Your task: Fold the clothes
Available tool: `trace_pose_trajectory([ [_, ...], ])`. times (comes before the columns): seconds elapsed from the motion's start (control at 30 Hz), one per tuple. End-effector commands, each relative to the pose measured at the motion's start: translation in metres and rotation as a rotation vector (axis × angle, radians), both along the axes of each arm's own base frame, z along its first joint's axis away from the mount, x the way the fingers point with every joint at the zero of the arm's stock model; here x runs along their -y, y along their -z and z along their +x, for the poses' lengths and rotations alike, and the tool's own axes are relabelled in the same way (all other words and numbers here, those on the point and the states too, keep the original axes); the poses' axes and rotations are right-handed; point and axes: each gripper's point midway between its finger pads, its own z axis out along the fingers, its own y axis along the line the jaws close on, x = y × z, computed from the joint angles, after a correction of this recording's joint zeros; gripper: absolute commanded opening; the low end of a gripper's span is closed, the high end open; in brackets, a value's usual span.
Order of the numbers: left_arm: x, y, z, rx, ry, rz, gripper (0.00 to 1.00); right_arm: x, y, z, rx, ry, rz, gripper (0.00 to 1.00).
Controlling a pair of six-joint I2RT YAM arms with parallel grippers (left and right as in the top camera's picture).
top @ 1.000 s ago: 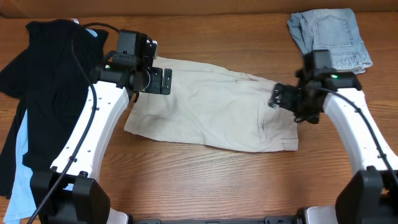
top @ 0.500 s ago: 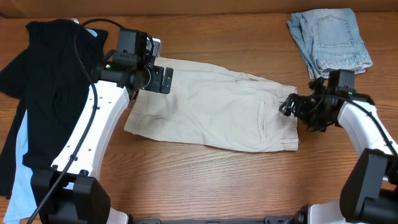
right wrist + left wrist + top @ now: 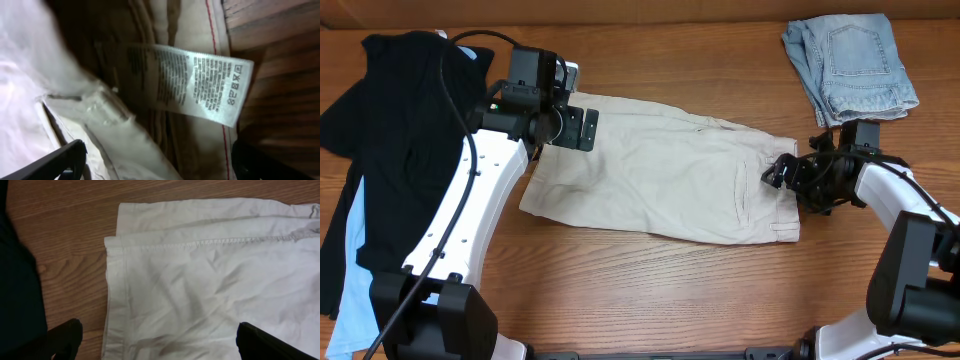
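Note:
My right gripper will next come down onto the waistband's raised upper edge (image 3: 134,127) above the care label (image 3: 200,82), with one fingertip inside the opening. Then it will close there.
Beige khaki shorts (image 3: 660,170) lie flat across the middle of the table, waistband at the right. My left gripper (image 3: 582,130) is open over the shorts' upper left leg hem (image 3: 150,245). My right gripper (image 3: 782,172) is open at the waistband on the right edge; its view shows the inside of the waistband and a white care label (image 3: 200,82). A black top (image 3: 390,130) lies at the far left over a light-blue shirt (image 3: 350,300). Pale denim shorts (image 3: 850,62) lie folded at the back right.
The wooden table (image 3: 650,290) shows bare wood along the front below the shorts. The black top lies close beside my left arm. The denim shorts lie just behind my right arm.
My right gripper moved down and slightly sideways at the waistband edge. My left arm has barely moved. The shorts lie as before.

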Motion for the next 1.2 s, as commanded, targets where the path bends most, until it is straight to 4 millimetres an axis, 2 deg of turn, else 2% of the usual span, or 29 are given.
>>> trace_pose_trajectory([
  [0.0, 0.003, 0.002, 0.0, -0.004, 0.04, 0.005, 1.0, -0.025, 0.018, -0.007, -0.064, -0.005, 0.096, 0.89],
  [0.1, 0.002, 0.003, -0.002, -0.012, 0.043, 0.008, 1.0, -0.04, 0.02, -0.002, -0.053, -0.025, 0.125, 0.68],
  [0.13, 0.002, 0.003, -0.002, -0.015, 0.043, 0.008, 1.0, -0.042, 0.021, 0.001, -0.047, -0.027, 0.119, 0.5],
  [0.2, 0.002, 0.004, -0.004, -0.021, 0.044, 0.009, 1.0, -0.04, 0.024, 0.005, -0.053, 0.012, 0.083, 0.23],
  [0.27, 0.002, 0.005, -0.005, -0.026, 0.044, 0.011, 1.0, -0.034, 0.026, 0.008, -0.059, 0.058, 0.058, 0.04],
  [0.43, 0.002, 0.005, -0.005, -0.027, 0.044, 0.011, 1.0, -0.014, 0.02, 0.012, -0.056, 0.113, 0.062, 0.04],
  [0.6, 0.01, 0.005, -0.008, -0.041, 0.069, -0.031, 1.0, 0.014, -0.005, 0.002, -0.072, 0.13, 0.067, 0.04],
  [0.7, 0.028, 0.003, -0.013, -0.056, 0.122, -0.124, 0.98, 0.032, -0.025, -0.01, -0.119, 0.18, 0.056, 0.04],
  [0.8, 0.054, 0.005, -0.016, -0.075, 0.201, -0.26, 0.92, 0.036, -0.045, -0.019, -0.125, 0.158, 0.036, 0.04],
  [0.83, 0.06, 0.009, -0.016, -0.084, 0.219, -0.291, 0.86, 0.038, -0.049, -0.023, -0.131, 0.158, 0.019, 0.04],
  [0.87, 0.063, 0.016, -0.015, -0.098, 0.226, -0.306, 0.7, 0.04, -0.053, -0.025, -0.138, 0.158, -0.003, 0.04],
  [0.9, 0.065, 0.024, -0.013, -0.114, 0.229, -0.314, 0.39, 0.041, -0.057, -0.028, -0.146, 0.159, -0.021, 0.04],
  [0.93, 0.067, 0.032, -0.01, -0.13, 0.231, -0.321, 0.15, 0.042, -0.06, -0.03, -0.15, 0.162, -0.03, 0.04],
  [0.97, 0.069, 0.04, -0.007, -0.143, 0.234, -0.332, 0.05, 0.042, -0.062, -0.031, -0.151, 0.162, -0.031, 0.04],
  [1.17, 0.082, 0.098, 0.01, -0.224, 0.221, -0.399, 0.04, 0.041, -0.067, -0.037, -0.172, 0.165, -0.025, 0.04],
])
